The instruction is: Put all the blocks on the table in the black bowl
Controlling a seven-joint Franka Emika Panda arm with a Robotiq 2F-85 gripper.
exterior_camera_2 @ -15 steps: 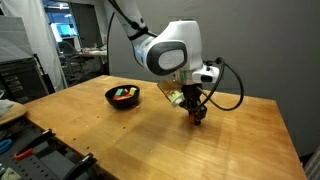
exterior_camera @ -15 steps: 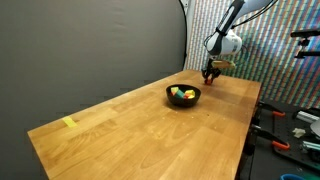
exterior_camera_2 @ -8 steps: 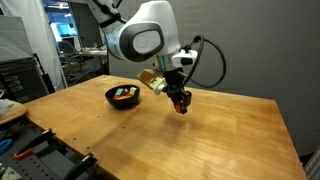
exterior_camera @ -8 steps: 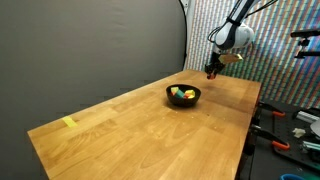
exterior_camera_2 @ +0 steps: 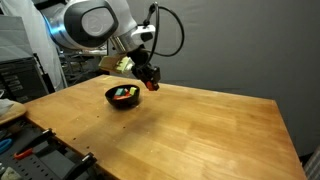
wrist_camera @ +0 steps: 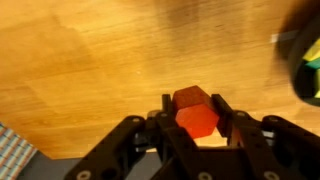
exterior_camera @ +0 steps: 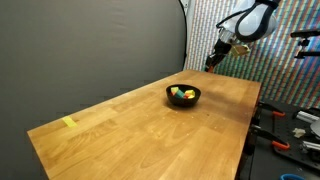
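The red block (wrist_camera: 196, 113) is hanging beside the bowl. I will move my gripper to the right in the wrist view and down over the blocks in the bowl to let it go.
My gripper (wrist_camera: 193, 112) is shut on a red block (wrist_camera: 196, 113), which sits squeezed between the two black fingers in the wrist view. In both exterior views the gripper (exterior_camera_2: 150, 82) (exterior_camera: 212, 59) hangs in the air, a little above and beside the black bowl (exterior_camera_2: 123, 97) (exterior_camera: 183, 95). That bowl stands on the light wood table (exterior_camera_2: 200, 130) and holds several small blocks in yellow, green and red. The bowl's blurred dark rim (wrist_camera: 305, 70) shows at the right edge of the wrist view. A strip of yellow tape (exterior_camera: 68, 122) lies on the table near its far corner.
A dark backdrop (exterior_camera: 90, 50) runs along one long side of the table. Tools and clutter lie on a bench (exterior_camera: 295, 125) past the table's edge. Shelving and a dark equipment rack (exterior_camera_2: 20, 75) stand beyond the bowl's side.
The arm has risen from the table top with the red block and swung toward the bowl. The jaws have stayed closed on the block.
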